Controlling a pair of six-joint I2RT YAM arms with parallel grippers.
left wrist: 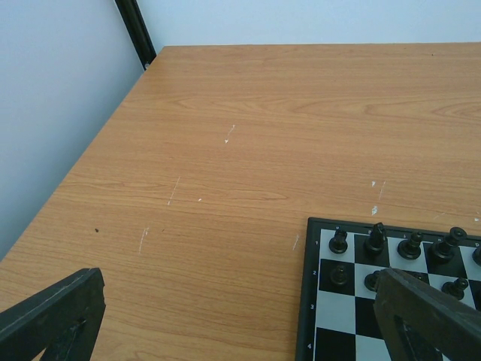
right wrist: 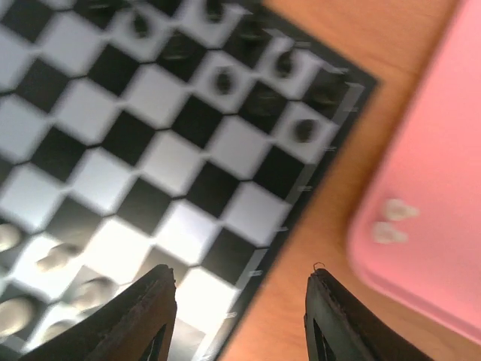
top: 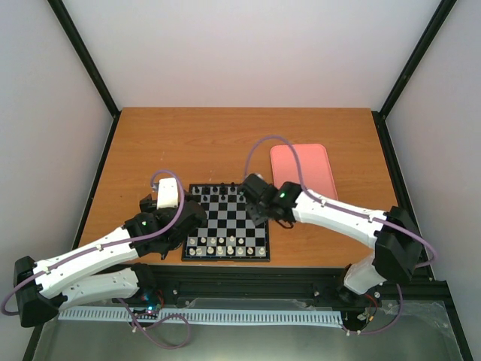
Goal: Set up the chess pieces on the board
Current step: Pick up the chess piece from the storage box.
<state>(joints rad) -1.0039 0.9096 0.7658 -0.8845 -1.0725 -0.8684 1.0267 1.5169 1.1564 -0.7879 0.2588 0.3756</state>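
Note:
The cream piece nearer the tray's corner (right wrist: 388, 232) is still off the board (right wrist: 248, 203), so next the robot should bring its right gripper down and toward the right in the top view onto that piece.
The board (top: 225, 222) lies at the near edge of the table. Black figures fill its far rows, and cream-white chess pieces (top: 219, 246) stand along its near rows. My right gripper (top: 261, 201) hovers over the board's right edge; in the right wrist view it (right wrist: 240, 274) is open with nothing between its fingers. That blurred view shows the board (right wrist: 248, 203), cream pieces (right wrist: 52, 259) at lower left and two cream pieces (right wrist: 391, 222) lying in the pink tray (right wrist: 443, 173). My left gripper (left wrist: 239, 280) is wide open and empty over bare wood beside the board's left far corner (left wrist: 310, 301).
The pink tray (top: 304, 171) lies just right of the board, at the far side. Black figures (left wrist: 376, 241) stand on the board's far rows. Bare wooden tabletop (top: 195, 143) stretches behind and to the left. Black frame posts and white walls enclose the table.

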